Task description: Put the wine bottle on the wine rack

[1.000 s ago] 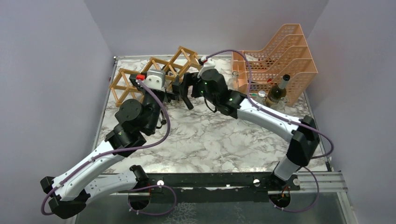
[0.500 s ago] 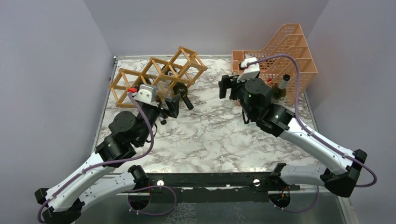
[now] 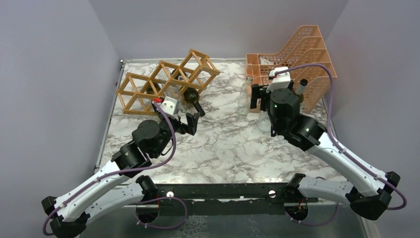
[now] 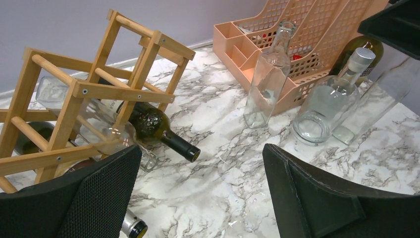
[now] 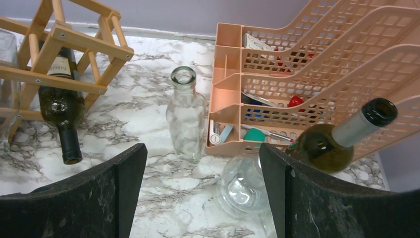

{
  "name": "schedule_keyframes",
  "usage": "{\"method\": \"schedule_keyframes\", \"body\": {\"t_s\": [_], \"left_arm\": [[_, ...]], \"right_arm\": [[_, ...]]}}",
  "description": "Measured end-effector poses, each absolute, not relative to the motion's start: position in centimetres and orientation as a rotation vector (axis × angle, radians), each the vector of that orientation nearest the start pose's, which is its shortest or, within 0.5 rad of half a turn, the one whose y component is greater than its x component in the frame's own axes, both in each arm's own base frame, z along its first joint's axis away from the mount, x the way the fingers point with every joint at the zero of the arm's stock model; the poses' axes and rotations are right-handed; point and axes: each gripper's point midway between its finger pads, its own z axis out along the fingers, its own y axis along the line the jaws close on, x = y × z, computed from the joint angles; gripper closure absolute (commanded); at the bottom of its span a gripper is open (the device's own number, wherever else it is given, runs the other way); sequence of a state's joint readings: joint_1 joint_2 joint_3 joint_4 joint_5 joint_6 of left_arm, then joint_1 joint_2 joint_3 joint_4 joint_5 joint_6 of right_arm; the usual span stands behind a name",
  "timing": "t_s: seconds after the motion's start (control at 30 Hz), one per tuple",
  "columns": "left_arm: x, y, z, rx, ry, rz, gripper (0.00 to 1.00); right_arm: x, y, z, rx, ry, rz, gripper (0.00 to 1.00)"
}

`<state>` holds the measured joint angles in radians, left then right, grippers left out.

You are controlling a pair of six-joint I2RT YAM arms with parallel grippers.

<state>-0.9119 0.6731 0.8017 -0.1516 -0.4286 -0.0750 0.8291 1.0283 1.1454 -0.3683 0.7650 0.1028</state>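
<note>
The tall clear bottle's upright neck is outward and to the left in the top view, so my right gripper should reach there and tip its fingers down around it.
The wooden lattice wine rack point(image 3: 163, 82) stands at the back left. A dark green wine bottle point(image 3: 192, 98) lies in one of its lower cells, neck pointing out toward the table middle; the left wrist view shows this wine bottle point(image 4: 153, 126) in the rack point(image 4: 79, 89), and so does the right wrist view point(image 5: 62, 109). My left gripper point(image 3: 187, 124) hovers open just in front of that neck, holding nothing point(image 4: 200, 198). My right gripper point(image 3: 260, 99) is open and empty point(image 5: 203, 198) near the orange organiser. A second green bottle point(image 5: 341, 139) with a grey foil neck stands there.
The peach mesh organiser point(image 3: 292, 59) fills the back right, with pens and small items in it. Clear glass bottles stand in front of it: a tall one point(image 5: 186, 116) and a round one point(image 5: 242, 186). A clear bottle point(image 4: 99, 131) also lies in the rack, and another neck point(image 4: 133, 228) pokes out low.
Both grippers have drawn away from the rack: the left back toward the near side, the right swung to the organiser. The dark bottle stays in the rack.
</note>
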Motion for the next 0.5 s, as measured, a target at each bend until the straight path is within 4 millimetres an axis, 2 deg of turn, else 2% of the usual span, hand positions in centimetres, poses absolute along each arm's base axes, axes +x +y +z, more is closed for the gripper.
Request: {"method": "schedule_keyframes", "body": {"t_s": [0.03,0.2,0.33,0.5], "left_arm": [[22.9,-18.2,32.1,0.335,1.576,-0.430,0.01],[22.8,-18.6,31.8,0.335,1.587,-0.451,0.01],[22.8,-18.8,31.8,0.327,1.592,-0.467,0.01],[22.7,-19.0,31.8,0.317,1.598,-0.488,0.01]], "right_arm": [[29.6,15.0,34.0,-0.112,1.747,-0.007,0.14],[32.3,17.2,32.0,-0.163,1.814,-0.027,0.14],[35.3,17.0,29.8,-0.149,1.879,-0.056,0.15],[37.8,17.7,27.6,-0.159,1.940,-0.014,0.19]]}}
